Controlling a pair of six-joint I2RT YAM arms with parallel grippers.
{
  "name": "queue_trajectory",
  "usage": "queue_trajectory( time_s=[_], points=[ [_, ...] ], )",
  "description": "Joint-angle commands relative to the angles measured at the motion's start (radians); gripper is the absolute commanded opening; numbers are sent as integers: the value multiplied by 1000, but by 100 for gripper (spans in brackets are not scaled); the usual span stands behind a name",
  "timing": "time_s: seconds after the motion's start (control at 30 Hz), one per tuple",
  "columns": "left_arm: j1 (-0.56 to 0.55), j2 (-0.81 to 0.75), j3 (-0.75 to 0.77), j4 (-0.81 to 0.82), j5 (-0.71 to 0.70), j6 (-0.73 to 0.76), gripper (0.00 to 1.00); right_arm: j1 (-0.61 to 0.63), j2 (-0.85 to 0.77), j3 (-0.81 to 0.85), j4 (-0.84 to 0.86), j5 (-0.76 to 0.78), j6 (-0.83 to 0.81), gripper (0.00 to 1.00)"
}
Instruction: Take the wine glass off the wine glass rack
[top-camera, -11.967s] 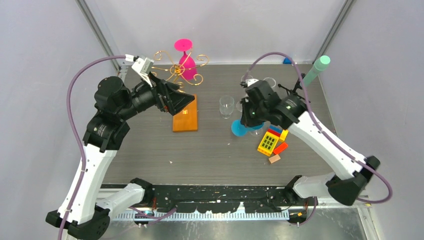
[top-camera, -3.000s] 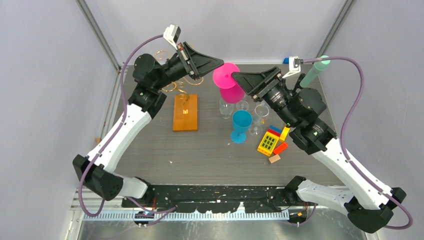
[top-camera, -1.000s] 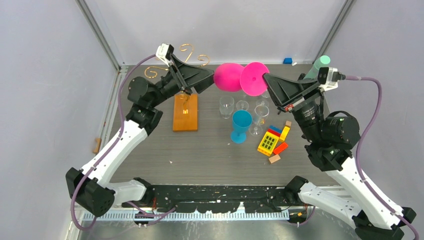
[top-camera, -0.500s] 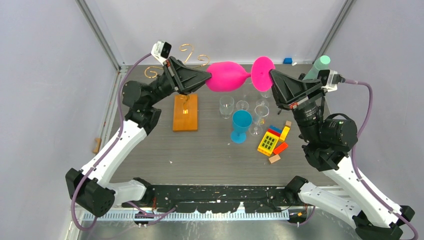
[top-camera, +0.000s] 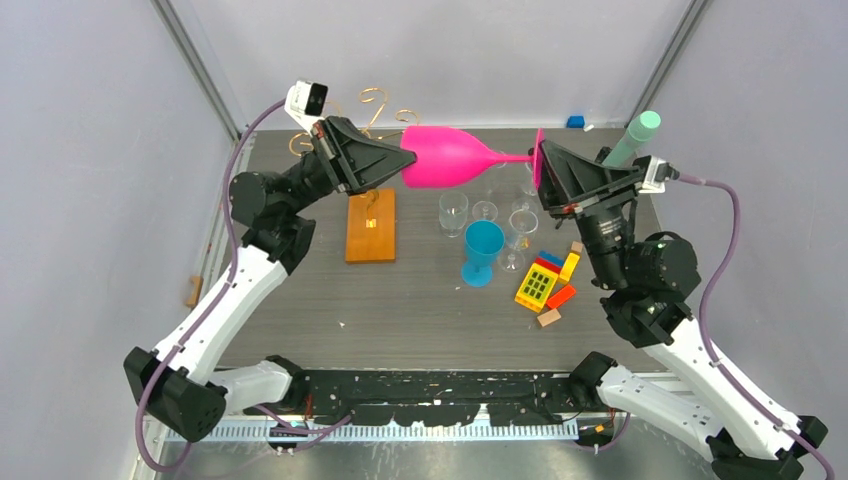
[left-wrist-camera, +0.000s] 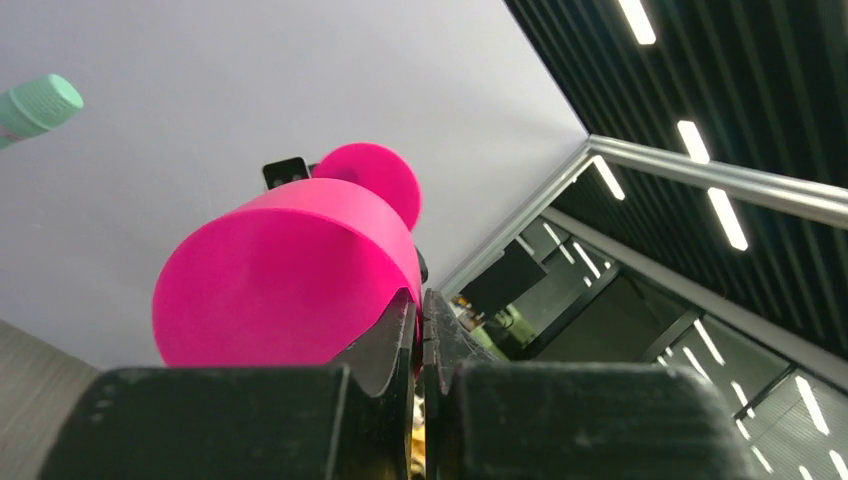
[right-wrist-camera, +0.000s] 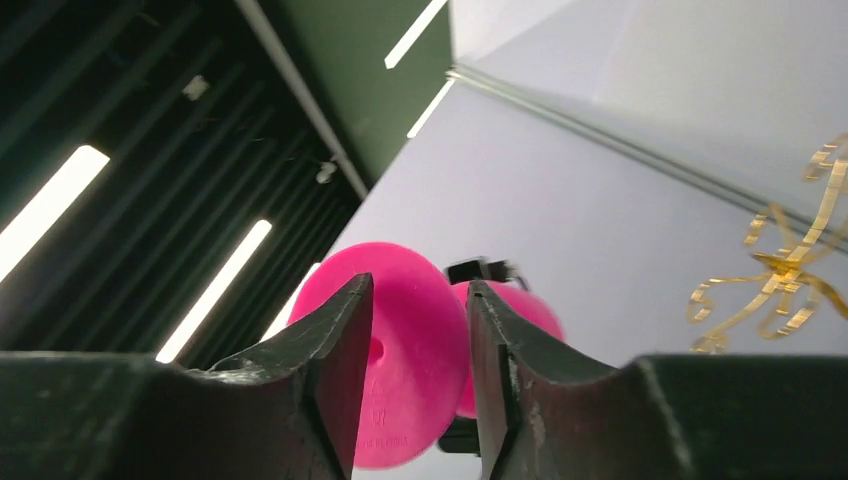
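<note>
The pink glass (top-camera: 455, 157) hangs level. Its foot comes down onto the tabletop between the orange base and the blue cup next, as my left gripper turns downward, then releases.
The pink wine glass (top-camera: 455, 157) hangs level in the air above the table, bowl to the left and foot to the right. My left gripper (top-camera: 404, 158) is shut on the rim of the bowl; in the left wrist view the pink bowl (left-wrist-camera: 290, 280) fills the space above my pinched left gripper (left-wrist-camera: 421, 297). My right gripper (top-camera: 543, 160) stands open at the foot, and in the right wrist view the pink foot disc (right-wrist-camera: 405, 375) shows face-on in the gap of my right gripper (right-wrist-camera: 418, 285). The gold wine glass rack (top-camera: 372, 106) stands behind my left arm on its orange wooden base (top-camera: 370, 226).
Several clear glasses (top-camera: 453, 211) and a blue cup (top-camera: 483, 248) stand below the held glass. Coloured toy bricks (top-camera: 545, 282) lie to their right. A mint-green tube (top-camera: 641, 128) rises at the back right. Grey walls close in the table.
My left gripper has shut on the bowl's rim and my right gripper has opened off the foot. The glass has swung level and shifted right.
</note>
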Motion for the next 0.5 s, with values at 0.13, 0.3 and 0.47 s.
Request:
queue_trajectory(
  time_s=[0.13,0.3,0.47],
  points=[
    [-6,-69,66,-234,59,289,0,-1,-71,-14,-332,287,-61,68],
    [-7,-127,156,-750,-53,676,0,-1,-112,-16,-540,442,-113,70],
    [-7,-138,251,-1147,-158,962,0,-1,-123,1,-703,586,-190,71]
  ],
)
